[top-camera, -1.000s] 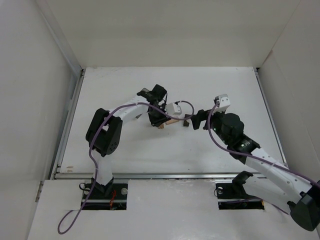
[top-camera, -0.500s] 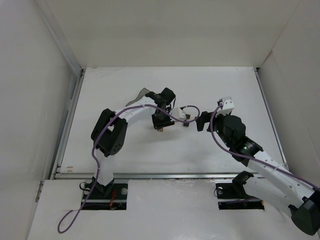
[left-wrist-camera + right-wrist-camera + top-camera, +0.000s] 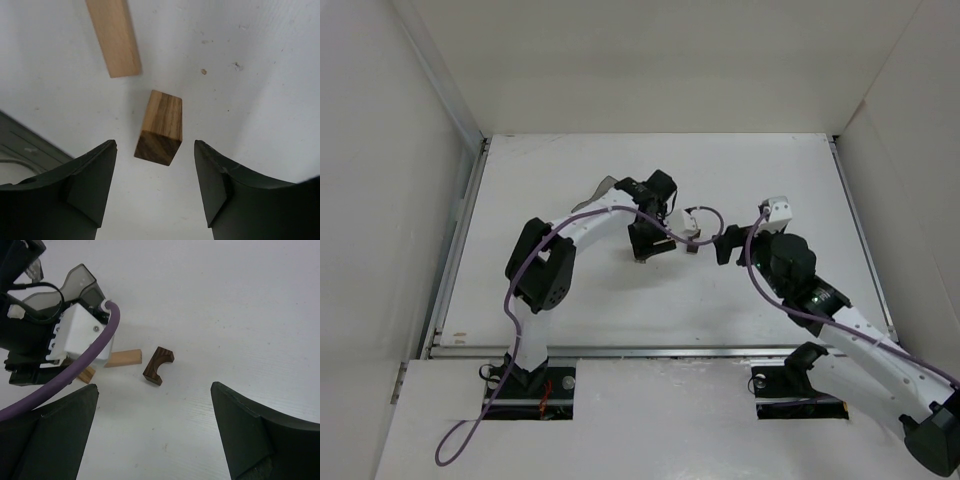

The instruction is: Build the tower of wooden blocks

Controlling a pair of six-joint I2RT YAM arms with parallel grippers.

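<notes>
The light tan block is crosswise to my right gripper's fingers, below and to its left in the top view. My right gripper will swing and turn down onto it next.
No tower stands; the wood blocks lie apart on the white table. In the left wrist view a short striped brown block stands on end, just ahead of my left gripper. That gripper is open, with a gap on each side of the block. A long light tan block lies flat beyond it. In the right wrist view a dark brown arch block lies beside the tan block. My right gripper hangs wide open and empty, short of the arch.
A translucent grey plastic bin lies behind the left wrist, also seen as a grey bin in the right wrist view. The purple cable of the left arm crosses over the blocks. White walls enclose the table.
My left gripper has opened and let go of the striped brown block. The left wrist has shifted slightly right and away; the right arm has edged back a little.
</notes>
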